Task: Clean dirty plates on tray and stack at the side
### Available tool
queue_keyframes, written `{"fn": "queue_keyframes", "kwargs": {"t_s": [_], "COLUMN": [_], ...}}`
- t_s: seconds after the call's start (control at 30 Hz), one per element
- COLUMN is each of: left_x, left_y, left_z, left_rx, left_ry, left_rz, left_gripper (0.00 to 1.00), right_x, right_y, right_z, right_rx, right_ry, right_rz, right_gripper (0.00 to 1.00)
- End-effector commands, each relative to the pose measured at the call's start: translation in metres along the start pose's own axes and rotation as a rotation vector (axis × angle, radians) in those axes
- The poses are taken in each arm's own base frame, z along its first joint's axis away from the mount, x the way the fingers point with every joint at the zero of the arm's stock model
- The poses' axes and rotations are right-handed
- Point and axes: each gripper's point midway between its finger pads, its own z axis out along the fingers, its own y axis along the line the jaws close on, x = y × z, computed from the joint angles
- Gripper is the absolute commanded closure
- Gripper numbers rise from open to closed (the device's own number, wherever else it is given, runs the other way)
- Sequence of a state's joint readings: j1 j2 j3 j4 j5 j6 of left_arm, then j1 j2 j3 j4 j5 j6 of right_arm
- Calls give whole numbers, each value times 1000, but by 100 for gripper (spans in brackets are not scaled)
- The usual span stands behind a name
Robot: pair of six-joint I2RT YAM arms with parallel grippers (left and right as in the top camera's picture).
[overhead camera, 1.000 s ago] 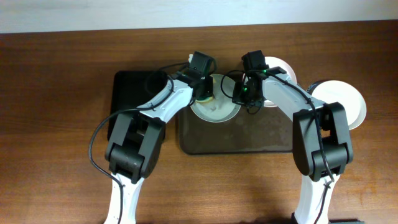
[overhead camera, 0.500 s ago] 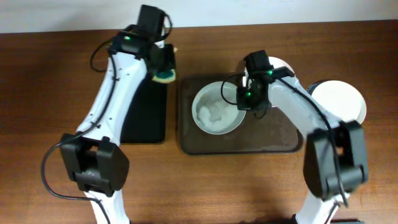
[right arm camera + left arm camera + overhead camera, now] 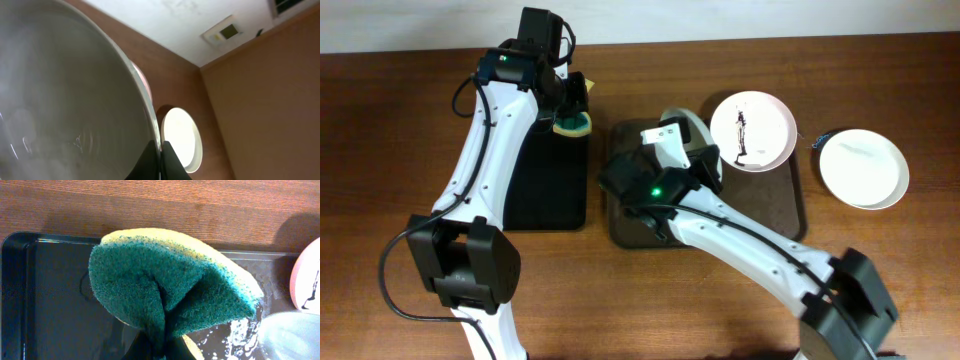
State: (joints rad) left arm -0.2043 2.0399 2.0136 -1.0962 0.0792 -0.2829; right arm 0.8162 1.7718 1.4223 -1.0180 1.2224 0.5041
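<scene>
My right gripper carries the wet plate to a plain white plate (image 3: 863, 168) beside the tray next, turns it flat and brings it down.
My right gripper (image 3: 684, 150) (image 3: 161, 150) is shut on the rim of a wet white plate (image 3: 699, 138) (image 3: 60, 100), holding it tilted on edge above the brown tray (image 3: 770, 212). A dirty plate (image 3: 752, 130) with a black streak lies at the tray's back right; it also shows in the left wrist view (image 3: 307, 277). A plain white plate (image 3: 863, 168) (image 3: 182, 137) lies on the table right of the tray. My left gripper (image 3: 570, 118) (image 3: 160, 350) is shut on a green and yellow sponge (image 3: 573, 124) (image 3: 165, 280) over the black tray's back right corner.
A narrower black tray (image 3: 545, 175) (image 3: 50, 305) lies left of the brown tray. My right arm reaches across the brown tray's left half, hiding it. Water drops lie on the brown tray near the sponge (image 3: 240, 335).
My right gripper has lifted the wiped plate off the tray and tipped it on edge, and the arm has swung left. My left gripper took the sponge from that plate to the black tray.
</scene>
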Motion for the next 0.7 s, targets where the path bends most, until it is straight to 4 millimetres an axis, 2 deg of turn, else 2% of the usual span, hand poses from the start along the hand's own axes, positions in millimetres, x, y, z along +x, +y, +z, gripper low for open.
{"fn": "queue_keyframes", "kwargs": {"t_s": [0.0,0.1,0.2,0.27,0.33,0.37,0.43,0.47,0.5,0.57,0.63,0.67], "left_x": [-1,-1,-1,-1,-1,-1,-1,-1,-1,-1,-1,-1], "left_y": [-1,-1,-1,-1,-1,-1,-1,-1,-1,-1,-1,-1], "left_z": [-1,-1,-1,-1,-1,-1,-1,-1,-1,-1,-1,-1], "left_rx": [10,10,10,10,9,7,7,7,7,7,7,7], "left_ry": [-2,-2,-2,-2,-2,-3,-3,-3,-3,-3,-3,-3], "left_rz": [15,15,15,15,15,15,15,15,15,15,15,15], "left_gripper": [100,100,100,100,100,100,100,100,100,100,100,100], "right_x": [-17,-5,14,18,22,27,52,63,81,144,194,233], "right_y": [-39,-14,20,13,-14,-30,-73,-88,-112,-170,-192,-199], "right_z": [-14,-14,-11,4,31,48,96,110,130,173,192,205], "right_rx": [31,-120,-442,-614,-772,-786,-765,-739,-673,-470,-354,-287], "right_ry": [-63,19,237,360,455,488,569,592,621,711,802,871], "right_rz": [150,153,238,331,481,552,723,779,856,1013,1083,1131], "right_gripper": [96,96,96,96,96,96,96,96,96,96,96,96]}}
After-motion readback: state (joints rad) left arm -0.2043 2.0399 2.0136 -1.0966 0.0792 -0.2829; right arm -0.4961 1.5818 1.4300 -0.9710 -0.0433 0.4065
